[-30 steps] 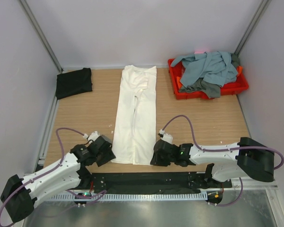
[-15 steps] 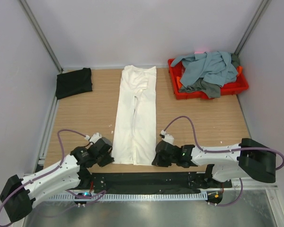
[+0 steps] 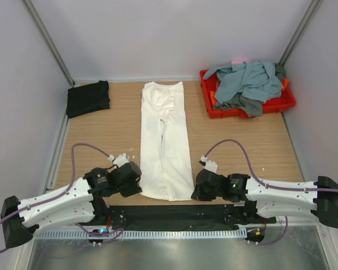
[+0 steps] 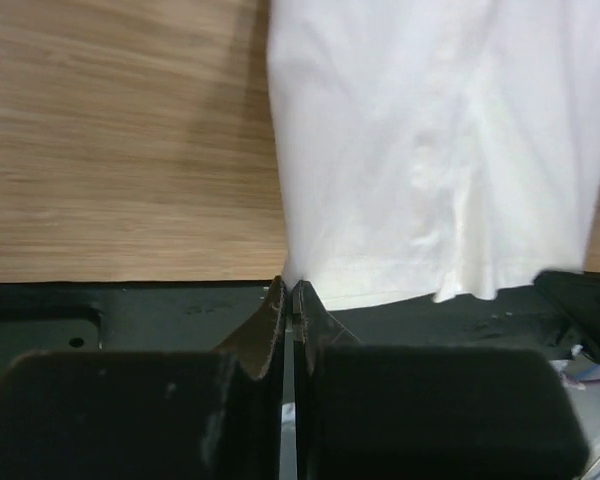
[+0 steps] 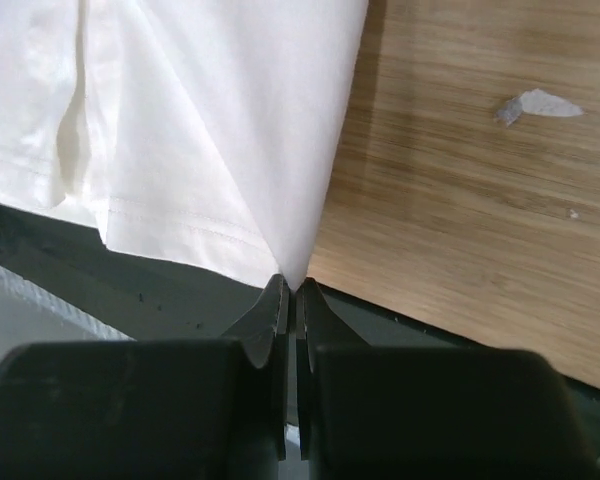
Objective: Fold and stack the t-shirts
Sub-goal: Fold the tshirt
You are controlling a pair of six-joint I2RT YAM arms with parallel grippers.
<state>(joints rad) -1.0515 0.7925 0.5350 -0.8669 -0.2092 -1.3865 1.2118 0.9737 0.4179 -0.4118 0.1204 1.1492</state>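
Note:
The right gripper needs to swing up and outward, then go down and let go of the t-shirt's corner on the t-shirt's far part [image 3: 181, 112], because that part lies outward of the gripper.
A white t-shirt [image 3: 164, 135], folded into a long narrow strip, lies down the middle of the table. My left gripper [image 3: 139, 188] is shut on its near left corner [image 4: 292, 275], my right gripper [image 3: 192, 192] on its near right corner [image 5: 292, 272]. Both corners are pinched between the fingertips, lifted a little off the wood. A black t-shirt [image 3: 88, 98], folded, lies at the far left. Grey-blue and dark grey t-shirts [image 3: 245, 81] are heaped in the red tray [image 3: 286, 102] at the far right.
A black strip [image 3: 174, 214] runs along the table's near edge under the shirt's hem. Small white scraps [image 5: 536, 104] lie on the wood right of the shirt. Metal frame posts stand at the far corners, and grey walls close the sides.
Both grippers closed on the white shirt's near corners. The near hem has been drawn toward the table's near edge and a little right, and the arms have shifted with it.

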